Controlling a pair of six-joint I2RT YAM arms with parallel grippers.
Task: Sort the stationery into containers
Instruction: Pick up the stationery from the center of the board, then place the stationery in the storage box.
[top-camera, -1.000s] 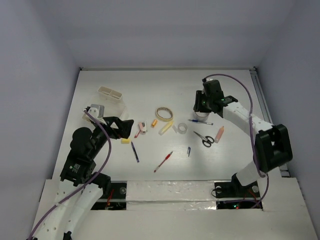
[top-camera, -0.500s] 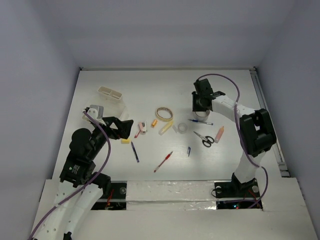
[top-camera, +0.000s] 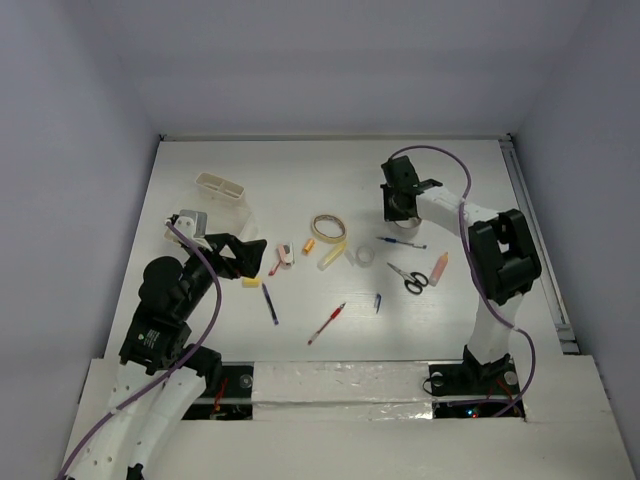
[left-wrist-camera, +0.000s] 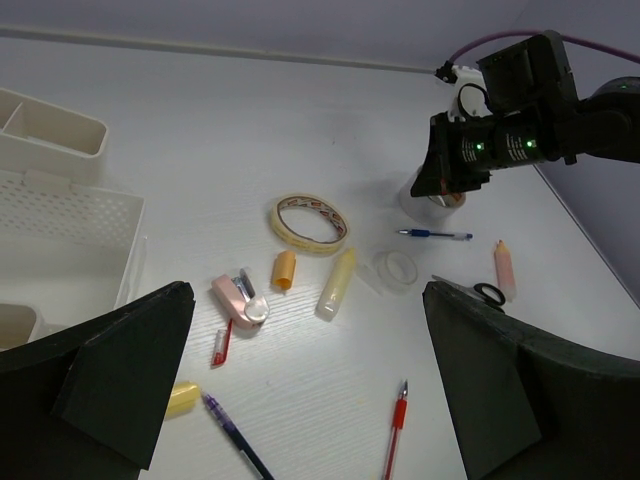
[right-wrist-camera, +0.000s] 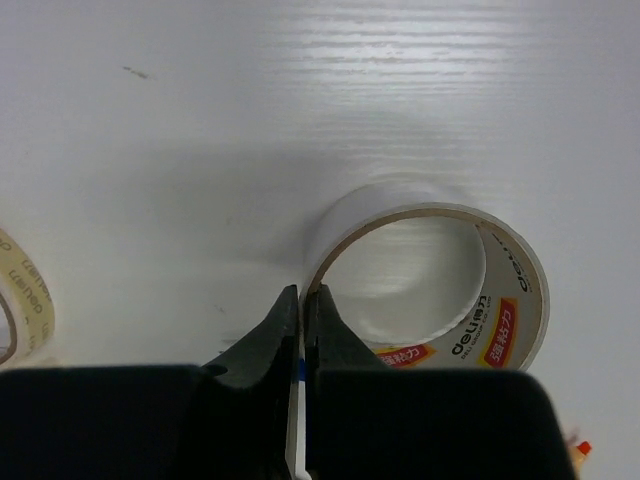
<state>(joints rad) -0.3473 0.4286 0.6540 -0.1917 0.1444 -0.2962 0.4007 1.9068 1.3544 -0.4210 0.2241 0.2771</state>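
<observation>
The clear tape roll should be lifted and carried by my right gripper to the left in the top view, over the mesh tray, whose wide inside (top-camera: 223, 216) is open.
My right gripper (right-wrist-camera: 302, 298) is shut on the wall of a wide clear tape roll (right-wrist-camera: 505, 290), one finger inside the ring and one outside. From above, that gripper (top-camera: 397, 205) sits over the roll (top-camera: 406, 226) at the back right. My left gripper (top-camera: 240, 255) hangs open and holds nothing, above the table's left side. In its wrist view the left gripper (left-wrist-camera: 305, 296) frames a pink stapler (left-wrist-camera: 238, 300), a yellow tube (left-wrist-camera: 335, 284) and a red pen (left-wrist-camera: 395, 430). The whitish divided containers (top-camera: 222, 187) stand at the back left.
Loose on the table lie a beige tape roll (top-camera: 327, 227), a small clear roll (top-camera: 362, 257), scissors (top-camera: 408, 278), a blue pen (top-camera: 401, 243), a purple pen (top-camera: 270, 303), an orange cap (top-camera: 308, 246) and a pink tube (top-camera: 439, 268). A mesh tray (left-wrist-camera: 60, 240) lies near the left gripper.
The right gripper has closed onto the clear roll's wall, and its arm has swung in, with the wrist shifting a little left and back. The left arm has not moved.
</observation>
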